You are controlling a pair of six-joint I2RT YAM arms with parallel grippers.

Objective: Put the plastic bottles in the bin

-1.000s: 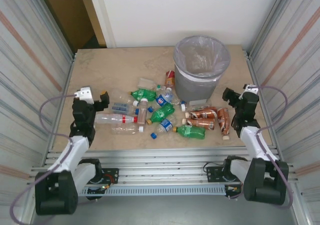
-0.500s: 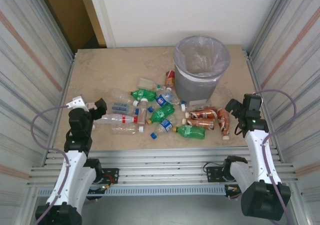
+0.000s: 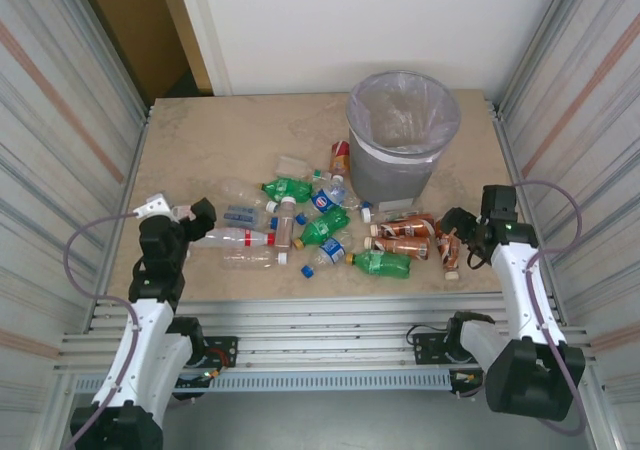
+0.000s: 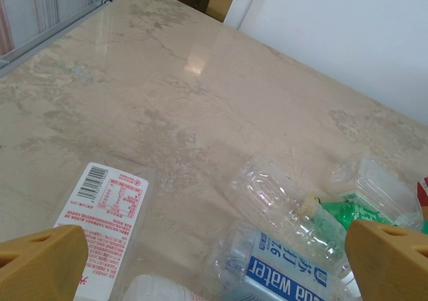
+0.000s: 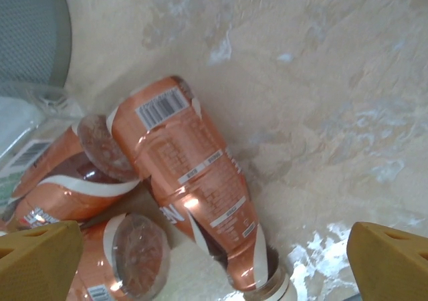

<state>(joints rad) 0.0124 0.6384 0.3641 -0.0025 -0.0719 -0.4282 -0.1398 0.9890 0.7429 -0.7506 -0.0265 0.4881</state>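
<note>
The brown-labelled bottle's barcoded end (image 3: 444,237) (image 5: 164,118) is below my right gripper, and bare tabletop beside that end leaves room for one finger, so next I will lower the gripper's open fingers around that end.
Several plastic bottles (image 3: 325,225) lie scattered on the table in front of the bin (image 3: 403,135), a grey round bin with a clear liner. My left gripper (image 3: 192,216) is open at the left end of the heap, beside a clear red-labelled bottle (image 3: 232,236). Between its fingers (image 4: 40,261) lie that red-labelled bottle (image 4: 100,221), a blue-labelled water bottle (image 4: 294,267) and a clear bottle (image 4: 287,201). My right gripper (image 3: 452,224) is open over the brown-labelled bottles (image 3: 405,232). One brown-labelled bottle (image 5: 194,180) lies between its fingertips (image 5: 391,257), untouched.
Corrugated metal walls close in the table's left and right sides. The bin's grey wall (image 5: 30,33) stands just beyond the brown bottles. Bare marble table (image 4: 167,80) stretches away behind the left side of the heap. A metal rail runs along the near edge (image 3: 320,310).
Both arms dropped from raised poses toward the table. The left gripper settled by the red-labelled bottle. The right gripper swung left over the brown-labelled bottles. Both stayed open.
</note>
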